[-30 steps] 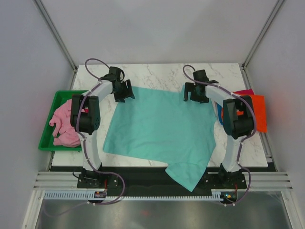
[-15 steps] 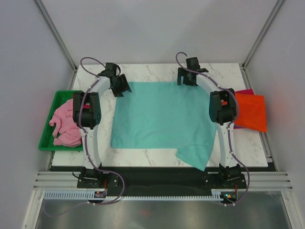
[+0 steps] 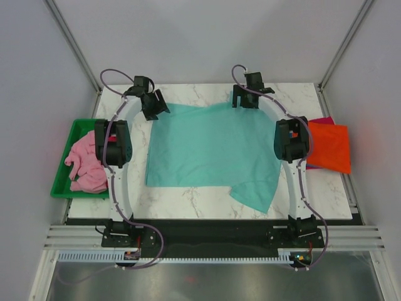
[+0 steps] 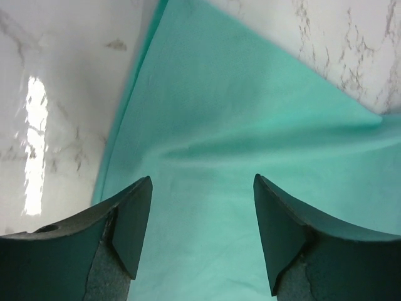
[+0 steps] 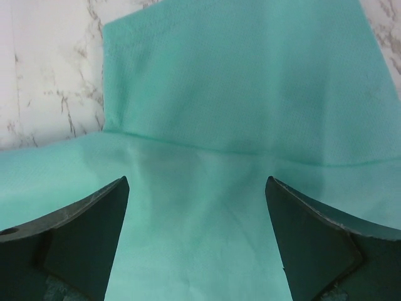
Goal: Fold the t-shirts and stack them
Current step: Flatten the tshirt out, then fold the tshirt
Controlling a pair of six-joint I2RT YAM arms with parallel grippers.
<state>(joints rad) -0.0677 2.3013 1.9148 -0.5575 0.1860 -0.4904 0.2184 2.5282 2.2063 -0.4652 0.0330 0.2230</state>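
Note:
My left gripper is open and empty over the far end of the teal shirt, so it should next move back along the shirt's side and down onto the near corner by the tray.
A teal t-shirt (image 3: 213, 147) lies spread flat on the marble table, with one sleeve sticking out at its near right corner. My left gripper (image 3: 153, 108) is open over the shirt's far left corner. My right gripper (image 3: 244, 100) is open over the far right corner. In the left wrist view the open gripper (image 4: 202, 179) frames teal cloth (image 4: 250, 125) with nothing between the jaws. In the right wrist view the open gripper (image 5: 197, 179) does the same over the cloth (image 5: 250, 81), where a seam crosses. An orange t-shirt (image 3: 329, 144) lies folded at the right, over a magenta one (image 3: 322, 120).
A green plastic tray (image 3: 75, 125) stands off the table's left edge with a crumpled pink t-shirt (image 3: 84, 163) in it. Grey walls close in the sides and back. Bare marble (image 3: 200, 91) shows behind the teal shirt and along its near edge.
Both arms carried the teal shirt's far edge toward the back and drew it off the front edge. The far edge, taut half a second ago, now lies slack.

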